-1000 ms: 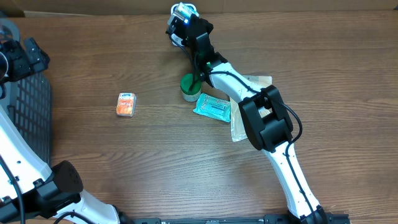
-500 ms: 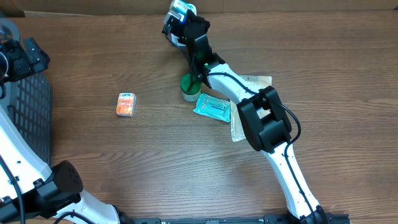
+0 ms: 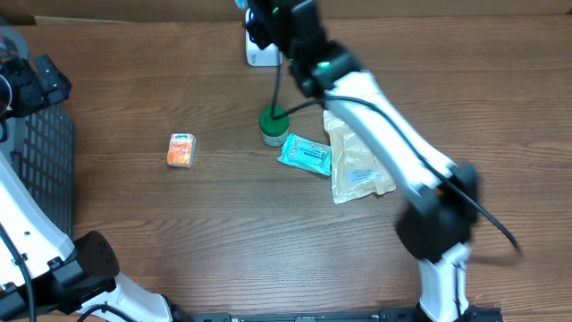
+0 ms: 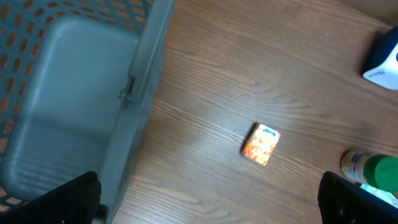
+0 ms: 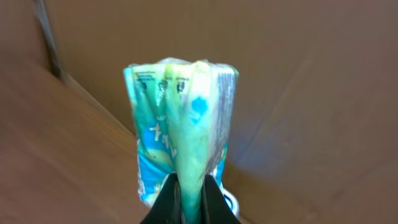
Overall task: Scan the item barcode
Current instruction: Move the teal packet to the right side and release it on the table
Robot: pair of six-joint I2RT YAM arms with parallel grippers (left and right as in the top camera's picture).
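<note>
I should bring my right gripper back, down and to the right in the overhead view, past the pouch, and let go of the packet on bare wood, because it's clear there.
In the right wrist view my right gripper (image 5: 190, 186) is shut on the lower edge of a crinkled teal and blue packet (image 5: 180, 118), which stands upright before a brown cardboard wall. Overhead, that gripper (image 3: 264, 16) is at the table's far edge, just above a white and blue device (image 3: 259, 52); the packet is mostly hidden there. My left gripper (image 3: 29, 85) is at the far left over a basket. In its own view the left gripper (image 4: 211, 205) is open, with bare wood between its fingertips (image 4: 81, 196).
A small orange box (image 3: 181, 150) (image 4: 260, 144) lies left of centre. A green-capped bottle (image 3: 273, 124) (image 4: 373, 171), a second teal packet (image 3: 306, 154) and a beige pouch (image 3: 357, 161) lie under the right arm. A grey basket (image 3: 45, 152) (image 4: 62, 93) fills the left edge.
The right arm has lifted and swung, carrying its gripper and packet toward the far edge and uncovering the white device. The left arm has not moved.
</note>
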